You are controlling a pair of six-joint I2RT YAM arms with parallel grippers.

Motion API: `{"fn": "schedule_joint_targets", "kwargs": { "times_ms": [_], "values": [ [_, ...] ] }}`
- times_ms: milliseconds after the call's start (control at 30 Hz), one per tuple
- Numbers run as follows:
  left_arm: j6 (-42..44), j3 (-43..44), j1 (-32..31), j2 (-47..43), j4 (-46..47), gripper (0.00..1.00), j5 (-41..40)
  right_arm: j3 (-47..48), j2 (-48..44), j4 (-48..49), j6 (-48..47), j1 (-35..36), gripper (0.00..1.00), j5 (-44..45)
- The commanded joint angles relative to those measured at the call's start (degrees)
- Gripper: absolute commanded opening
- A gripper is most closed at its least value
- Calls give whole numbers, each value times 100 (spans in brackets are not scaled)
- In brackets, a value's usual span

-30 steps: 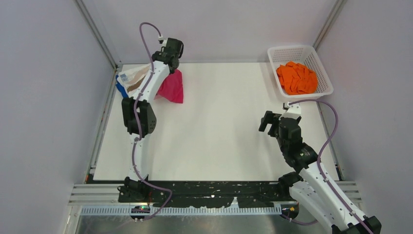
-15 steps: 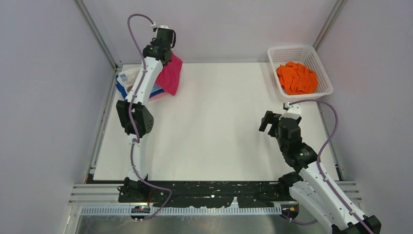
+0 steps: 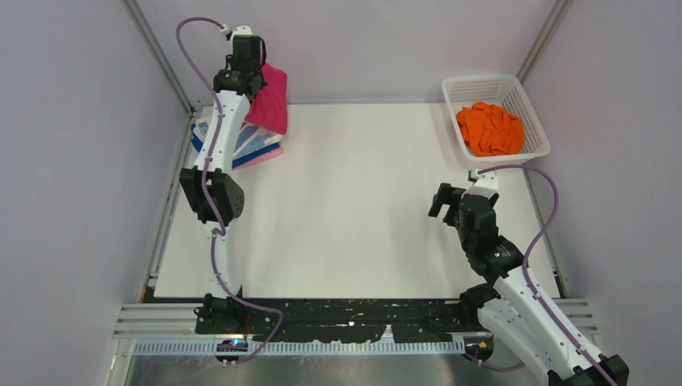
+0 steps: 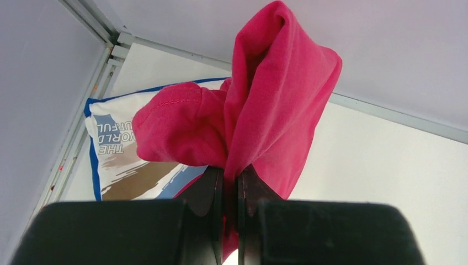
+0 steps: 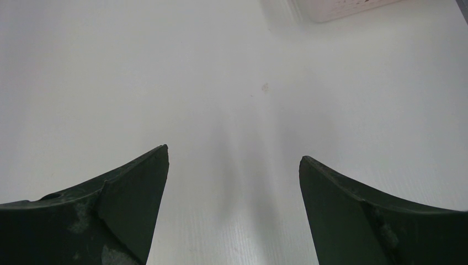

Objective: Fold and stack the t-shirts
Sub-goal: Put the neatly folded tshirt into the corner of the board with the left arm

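Note:
My left gripper moves down and to the left in the top view over the stack's edge (image 3: 199, 133) (image 4: 100, 147) next, since the stack reaches beyond the hanging magenta t-shirt there.
My left gripper (image 3: 256, 74) is raised at the far left and shut on the magenta t-shirt (image 3: 270, 101), which hangs folded from it; in the left wrist view the cloth (image 4: 259, 105) bunches between the jaws of the left gripper (image 4: 230, 179). Under it lies a stack of folded t-shirts (image 3: 251, 145): a white one with brown and blue streaks (image 4: 124, 160) on top, blue and pale pink edges below. An orange t-shirt (image 3: 490, 128) fills the white basket (image 3: 458, 87). My right gripper (image 3: 444, 203) hovers open over bare table, nothing between its fingers (image 5: 132, 193).
The basket stands at the back right corner, and its corner (image 5: 331, 8) shows at the top of the right wrist view. Metal frame rails (image 3: 165, 56) and grey walls bound the white table (image 3: 362, 201). Both arm bases sit at the near edge.
My left gripper has carried the magenta t-shirt up, back and to the left, over the stack, which now shows more. The right arm has stayed still.

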Motion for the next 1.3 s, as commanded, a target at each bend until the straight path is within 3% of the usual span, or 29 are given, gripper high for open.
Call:
{"fn": "schedule_joint_targets", "kwargs": {
  "times_ms": [0,533,967,1100,1267],
  "values": [
    [-181,40,322,-337,311,0,77,10,23,263,68,-25,95,188],
    [-82,-1031,1391,-236,12,0,743,138,461,172,76,-25,95,183],
    [81,-1513,1811,-190,-126,0,1294,150,494,145,82,-24,95,188],
    [-13,-1575,1902,-169,-296,8,1155,150,521,142,77,-29,95,190],
    [-116,-1806,2127,-273,-328,32,914,159,505,99,86,-21,95,205]
  ]
}}
